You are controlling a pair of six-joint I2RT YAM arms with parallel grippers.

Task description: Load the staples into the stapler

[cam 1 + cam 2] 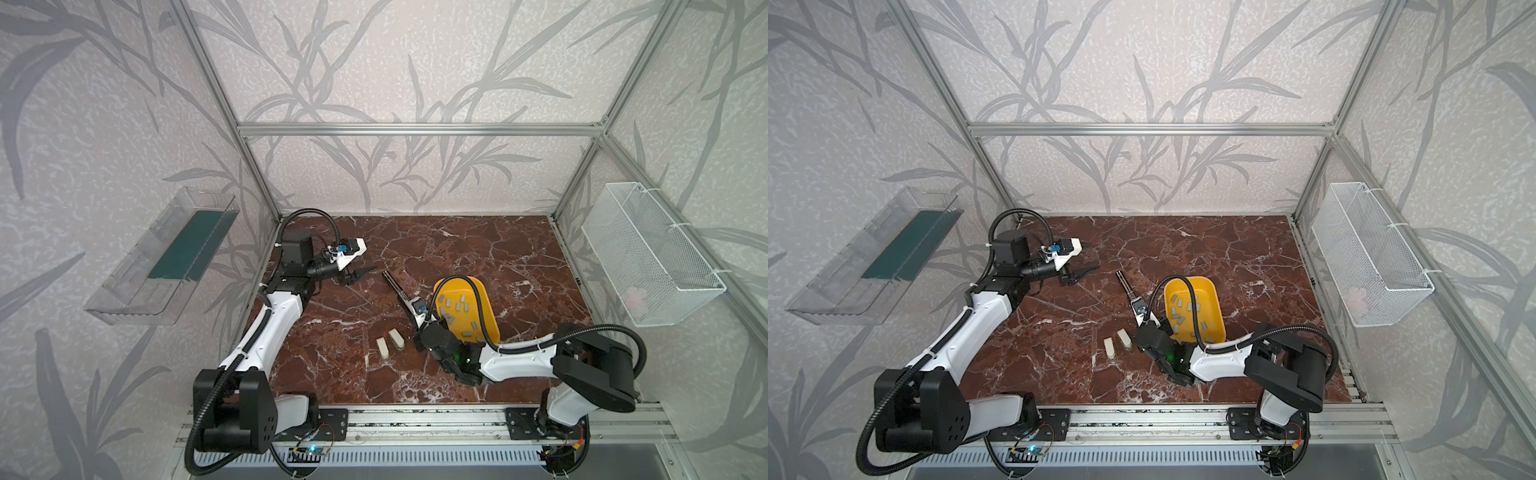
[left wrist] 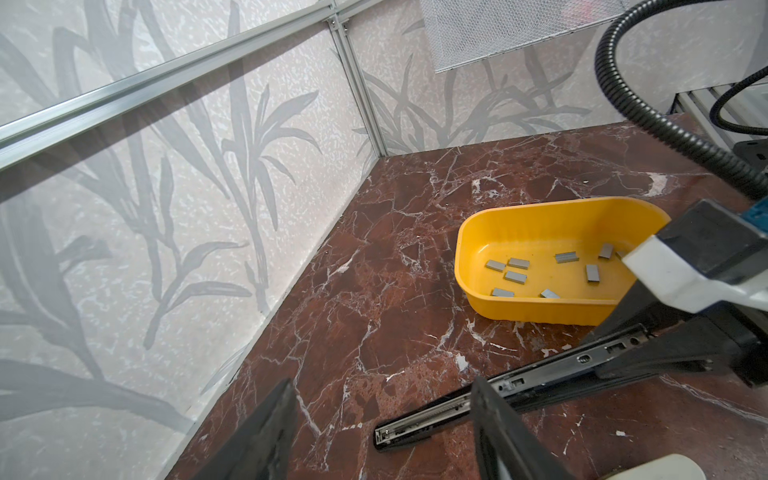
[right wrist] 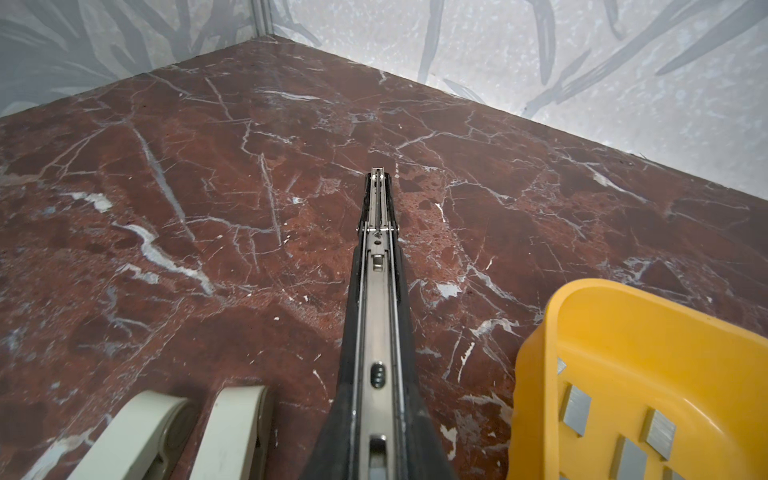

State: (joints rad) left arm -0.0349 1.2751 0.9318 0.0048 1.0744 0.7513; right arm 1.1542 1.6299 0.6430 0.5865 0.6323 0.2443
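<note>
I should lower my right gripper with the stapler down onto the marble beside the yellow tray and let go of the stapler's rear end, because the marble there is bare.
A long black stapler (image 1: 395, 289) (image 1: 1125, 284) (image 3: 376, 291) lies low over the marble table, its metal channel facing up. My right gripper (image 1: 412, 311) (image 1: 1138, 311) is shut on its rear end. The stapler's tip (image 2: 428, 419) points toward my left gripper (image 1: 361, 275) (image 1: 1081, 275) (image 2: 382, 381), which is open and holds nothing, just left of the tip. Several small grey staples (image 1: 461, 306) (image 1: 1192, 307) (image 2: 515, 276) (image 3: 575, 409) lie scattered in a yellow tray (image 1: 453, 286) (image 1: 1208, 286) (image 2: 469, 232) (image 3: 536, 374) right of the stapler.
Two cream mini staplers (image 1: 383, 348) (image 1: 397, 338) (image 3: 141, 436) lie side by side on the table, in front and left of the right gripper. A white wire basket (image 1: 652, 253) hangs on the right wall. A clear plastic bin (image 1: 166, 257) hangs on the left wall.
</note>
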